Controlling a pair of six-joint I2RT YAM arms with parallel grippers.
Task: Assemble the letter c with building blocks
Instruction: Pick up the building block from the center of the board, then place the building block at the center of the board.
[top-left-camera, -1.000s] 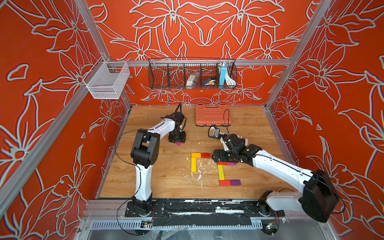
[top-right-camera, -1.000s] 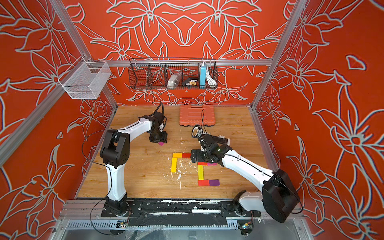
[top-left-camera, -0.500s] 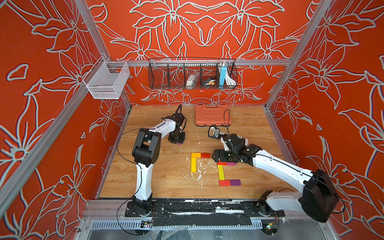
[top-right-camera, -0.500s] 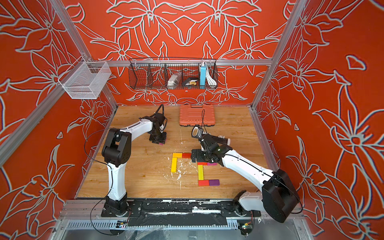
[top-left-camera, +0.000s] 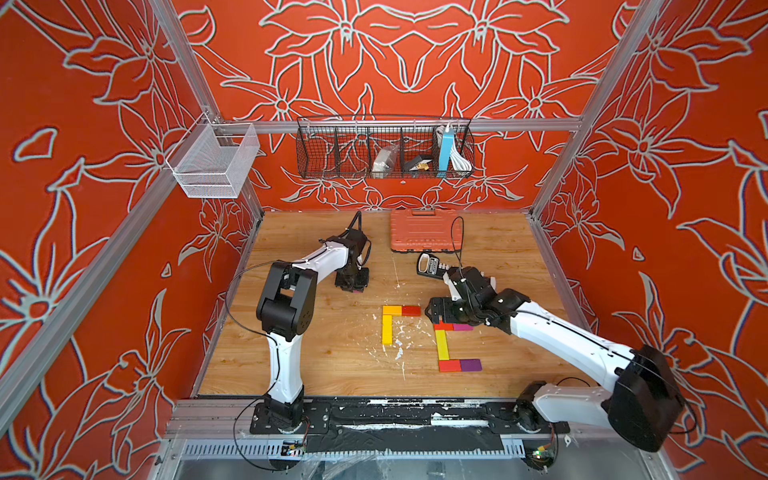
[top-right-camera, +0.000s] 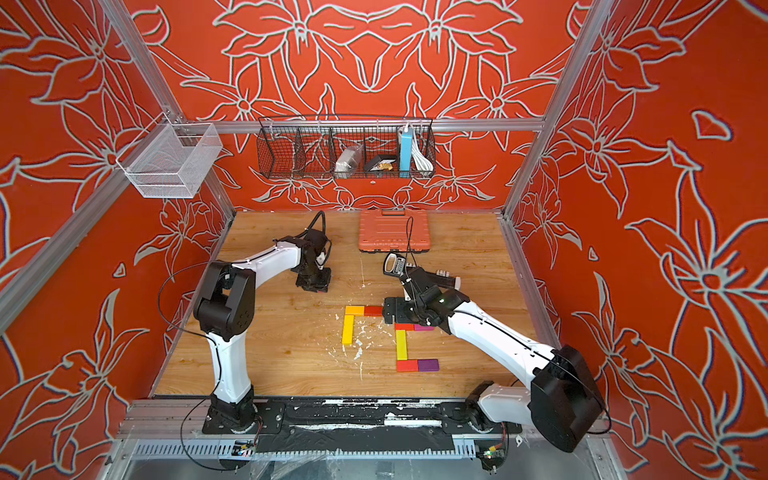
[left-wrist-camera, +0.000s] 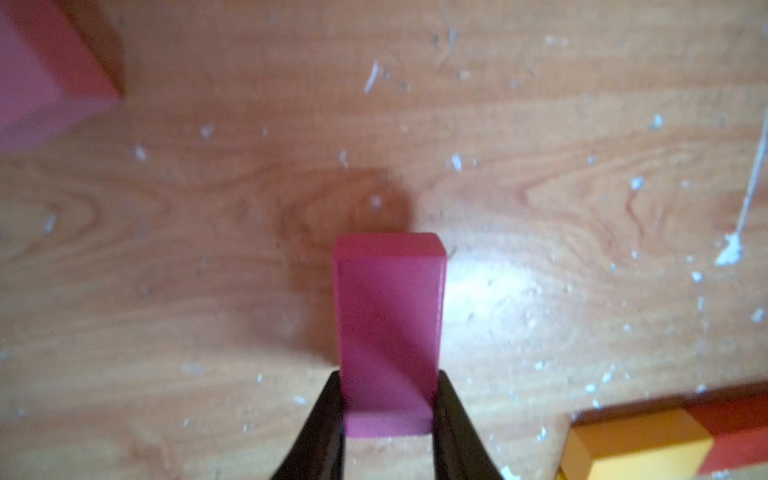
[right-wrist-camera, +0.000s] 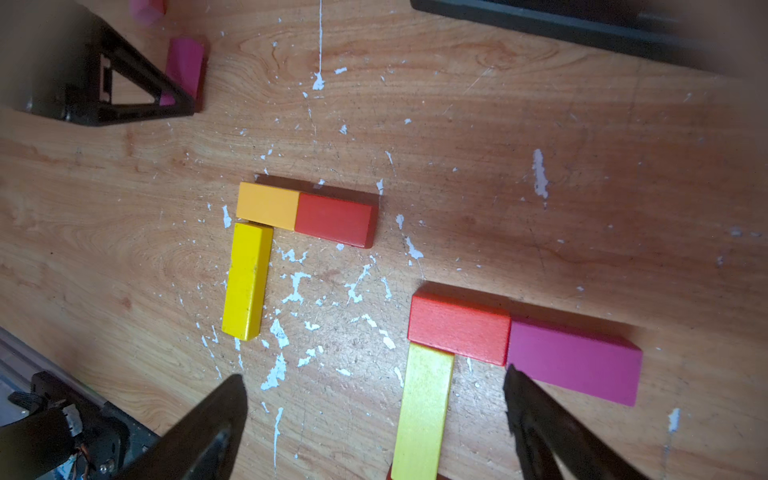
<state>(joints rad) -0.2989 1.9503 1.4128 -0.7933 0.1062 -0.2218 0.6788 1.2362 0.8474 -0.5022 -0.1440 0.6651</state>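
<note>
My left gripper should next go back to the table by the corner shape's yellow block's near end (top-left-camera: 396, 360) and let go of the magenta block. The corner shape still lacks a near arm.
My left gripper (left-wrist-camera: 388, 386) is shut on a magenta block (left-wrist-camera: 388, 328), low over the wooden table at the back left (top-left-camera: 352, 286). An orange block (top-left-camera: 392, 310), a red block (top-left-camera: 411, 310) and a yellow block (top-left-camera: 387, 329) lie in a corner shape mid-table. Beside them a red block (right-wrist-camera: 459, 328), a magenta block (right-wrist-camera: 573, 359), a long yellow block (top-left-camera: 442, 345), another red block (top-left-camera: 450, 365) and a purple block (top-left-camera: 471, 365) form a C. My right gripper (right-wrist-camera: 374, 374) hangs open above that C's upper end (top-left-camera: 436, 311), holding nothing.
An orange ribbed case (top-left-camera: 419, 230) lies at the back. A black handheld device (top-left-camera: 430, 264) sits behind the right gripper. A pink block (left-wrist-camera: 37, 70) lies near the left gripper. White paint flecks (right-wrist-camera: 295, 286) dot the table. Wire baskets (top-left-camera: 384, 147) hang on the back wall.
The left gripper's jaws have closed onto the magenta block. The right arm has shifted slightly, its elbow outward to the right; the laid blocks have not moved.
</note>
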